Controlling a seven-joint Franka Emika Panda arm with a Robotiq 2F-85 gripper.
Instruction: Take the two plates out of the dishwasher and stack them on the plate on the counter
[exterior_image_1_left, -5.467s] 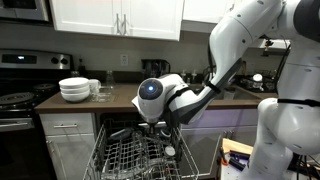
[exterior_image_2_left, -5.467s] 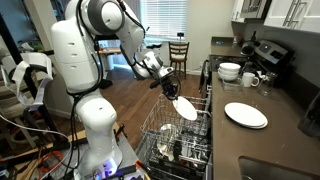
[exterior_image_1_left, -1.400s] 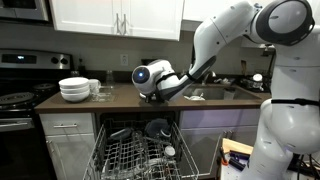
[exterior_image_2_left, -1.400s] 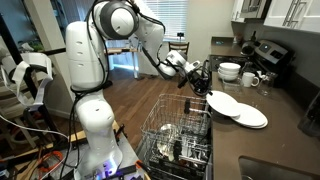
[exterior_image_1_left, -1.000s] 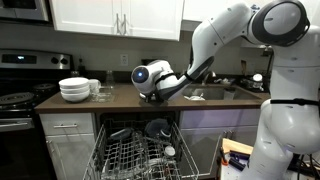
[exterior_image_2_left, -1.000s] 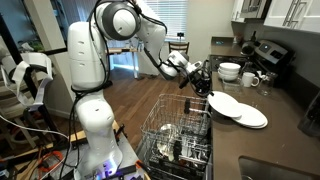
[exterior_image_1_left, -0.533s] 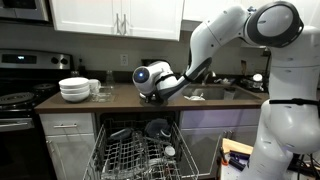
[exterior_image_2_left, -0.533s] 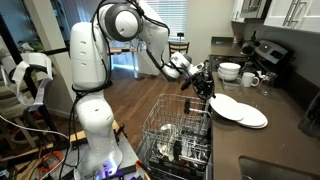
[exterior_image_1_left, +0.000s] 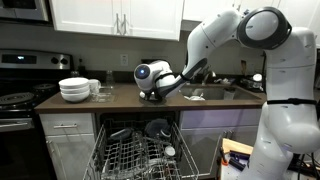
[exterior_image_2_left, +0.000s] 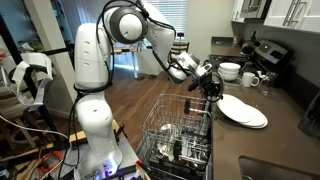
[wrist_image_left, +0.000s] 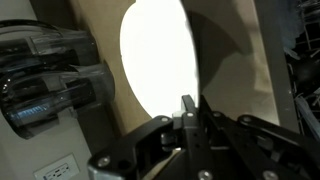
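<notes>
The held plate is still slanting over the white plate on the counter, so my gripper needs to move outward and down there next, then let go of the rim.
My gripper (exterior_image_2_left: 213, 90) is shut on the rim of a white plate (exterior_image_2_left: 236, 104) and holds it tilted low over the white plate on the counter (exterior_image_2_left: 252, 119); I cannot tell whether they touch. In the wrist view the held plate (wrist_image_left: 155, 55) is a bright oval, with the fingers (wrist_image_left: 190, 112) pinching its edge. In an exterior view the gripper (exterior_image_1_left: 152, 90) is at the counter's front edge. Another round plate (exterior_image_1_left: 157, 128) stands upright in the open dishwasher rack (exterior_image_1_left: 135, 158).
A stack of white bowls (exterior_image_1_left: 75, 90) and cups (exterior_image_2_left: 250, 79) stands on the counter near the stove (exterior_image_1_left: 18, 100). The pulled-out rack (exterior_image_2_left: 178, 140) holds several dishes. A sink (exterior_image_1_left: 215, 93) lies along the counter. A wooden chair (exterior_image_2_left: 178, 52) stands far back.
My gripper has carried the plate further over the counter and brought it closer to the counter plate. The dishwasher rack has not changed.
</notes>
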